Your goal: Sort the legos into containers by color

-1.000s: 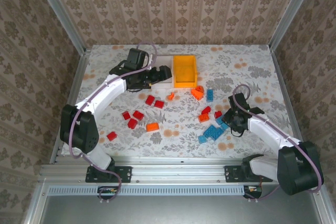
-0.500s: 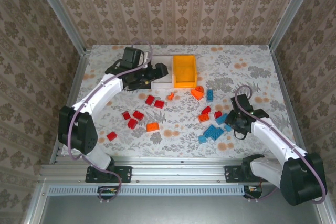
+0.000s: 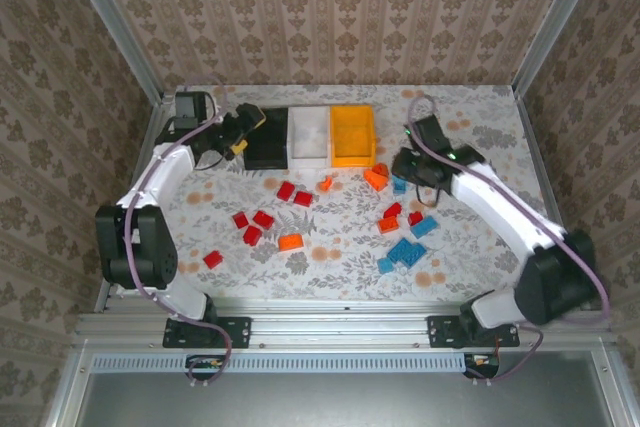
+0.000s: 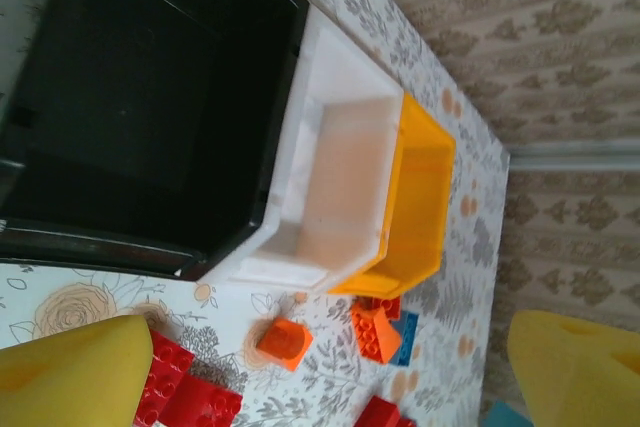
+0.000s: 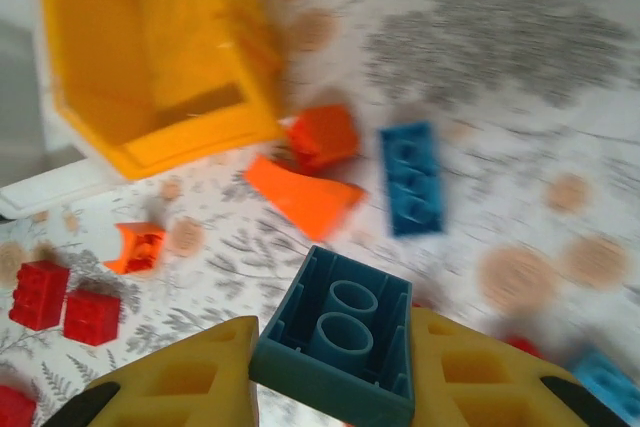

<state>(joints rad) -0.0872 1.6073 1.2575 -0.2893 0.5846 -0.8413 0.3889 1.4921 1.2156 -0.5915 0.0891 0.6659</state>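
Note:
The orange-yellow bin (image 5: 150,57) is open and empty, so I will take the blue lego outward with my right gripper, over the bottom of the orange-yellow bin, and let it go.
Three bins stand in a row at the back: black (image 3: 265,139), white (image 3: 310,137) and orange-yellow (image 3: 352,135). My left gripper (image 3: 243,131) hovers open at the black bin's left edge. In its wrist view the gripper (image 4: 335,362) has nothing between the wide-apart fingers (image 4: 75,372). My right gripper (image 3: 406,163) is shut on a blue lego (image 5: 335,342), held underside up, just right of the orange-yellow bin (image 5: 150,57). Red legos (image 3: 293,192) lie mid-left, orange legos (image 3: 290,242) are scattered, and blue legos (image 3: 405,250) cluster at the right.
An orange wedge (image 5: 305,197), a small orange brick (image 5: 325,135) and a flat blue plate (image 5: 412,179) lie below the right gripper beside the orange-yellow bin. Metal frame rails edge the table (image 3: 470,122). Papered walls close in on three sides.
My left gripper swung left from over the white bin to the black bin's left side. My right gripper left the blue cluster and moved back-left toward the orange-yellow bin with a blue lego.

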